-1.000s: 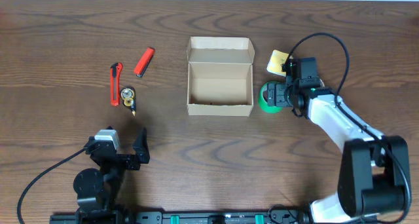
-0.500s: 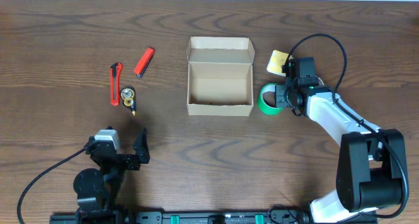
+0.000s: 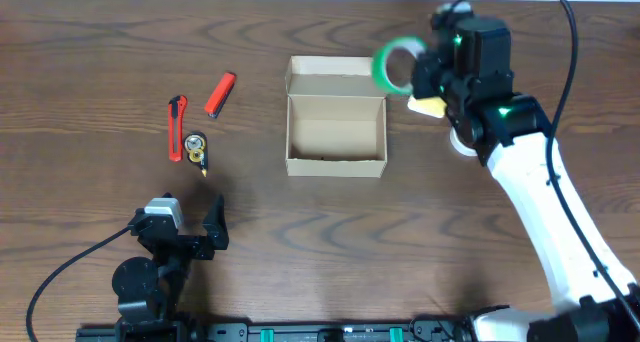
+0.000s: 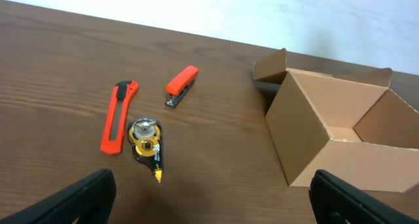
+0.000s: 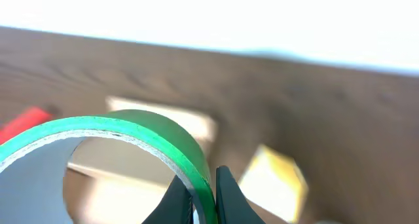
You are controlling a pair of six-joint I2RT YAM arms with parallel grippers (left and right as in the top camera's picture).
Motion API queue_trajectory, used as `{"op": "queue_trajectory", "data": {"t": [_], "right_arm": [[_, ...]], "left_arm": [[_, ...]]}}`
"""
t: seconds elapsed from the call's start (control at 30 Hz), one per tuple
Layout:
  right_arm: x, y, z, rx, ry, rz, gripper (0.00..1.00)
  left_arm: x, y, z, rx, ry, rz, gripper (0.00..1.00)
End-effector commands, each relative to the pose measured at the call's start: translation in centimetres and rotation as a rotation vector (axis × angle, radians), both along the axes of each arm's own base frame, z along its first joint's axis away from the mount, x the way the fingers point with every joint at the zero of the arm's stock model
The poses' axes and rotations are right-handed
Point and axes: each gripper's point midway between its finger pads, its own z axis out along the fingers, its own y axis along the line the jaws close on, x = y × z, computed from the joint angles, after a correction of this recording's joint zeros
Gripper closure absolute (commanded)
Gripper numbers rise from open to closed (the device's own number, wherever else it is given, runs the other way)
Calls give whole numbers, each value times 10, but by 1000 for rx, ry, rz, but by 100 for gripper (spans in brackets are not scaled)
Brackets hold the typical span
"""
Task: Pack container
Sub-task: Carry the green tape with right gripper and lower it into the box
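The container's top is open, so my right gripper will swing toward the stapler over the container, back past its flap lid, then down inside to release the roll [image 3: 392, 64].
The container [image 3: 336, 163] is a tan cardboard box, open, with its flap lid folded back; it stands mid-table and shows at the right of the left wrist view as the container [image 4: 308, 135]. My right gripper [image 3: 418, 75] is raised off the table by the box's far right corner, shut on the wall of a green tape roll [image 3: 392, 64]. In the right wrist view the green tape roll [image 5: 131, 131] is pinched between the gripper [image 5: 204, 198] fingers, with the box blurred below. My left gripper [image 3: 195, 225] rests open near the front left, holding nothing; its fingertips [image 4: 78, 199] frame bare wood.
A red utility knife [image 3: 177, 128], a red stapler [image 3: 221, 93] and a black-and-yellow correction tape dispenser [image 3: 196, 150] lie left of the box. A yellow sticky-note pad [image 3: 428, 106] lies right of the box, partly under my right arm.
My right gripper shut on the green tape roll beside the box, then lifted it off the table and carried it back and left toward the box's far right corner. The left arm has stayed still.
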Motion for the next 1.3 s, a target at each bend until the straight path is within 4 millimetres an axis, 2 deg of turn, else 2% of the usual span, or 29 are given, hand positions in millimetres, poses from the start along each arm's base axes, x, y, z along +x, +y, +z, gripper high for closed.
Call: {"op": "queue_trajectory", "data": {"t": [0.0,0.13,0.2,0.33,0.43,0.57,0.67,0.97,1.07,1.27], "right_arm": [[-4,46,-3,18,7,97,99],[-11,95,-33,33,80,170,99],[-17,118,-59,21,138,202,99],[-20,136,-100,13,230,166,99],[-19,137,-124,-13,270,119,99],[-18,134,-145,-36,306,64,99],[-19,133,-152,-43,326,56,99],[-25,112,-173,-103,386,-50,99],[-25,116,-183,-96,405,-40,99],[-19,123,-185,-83,383,-33,99]], "left_arm": [[1,3,-11,11,20,14,5],[1,3,-11,11,20,14,5],[1,3,-11,11,20,14,5],[1,3,-11,11,20,14,5],[1,3,-11,11,20,14,4],[1,3,-11,11,20,14,5],[1,3,-11,11,20,14,5],[1,3,-11,11,20,14,5],[1,3,-11,11,20,14,5],[1,3,-11,11,20,13,4]]}}
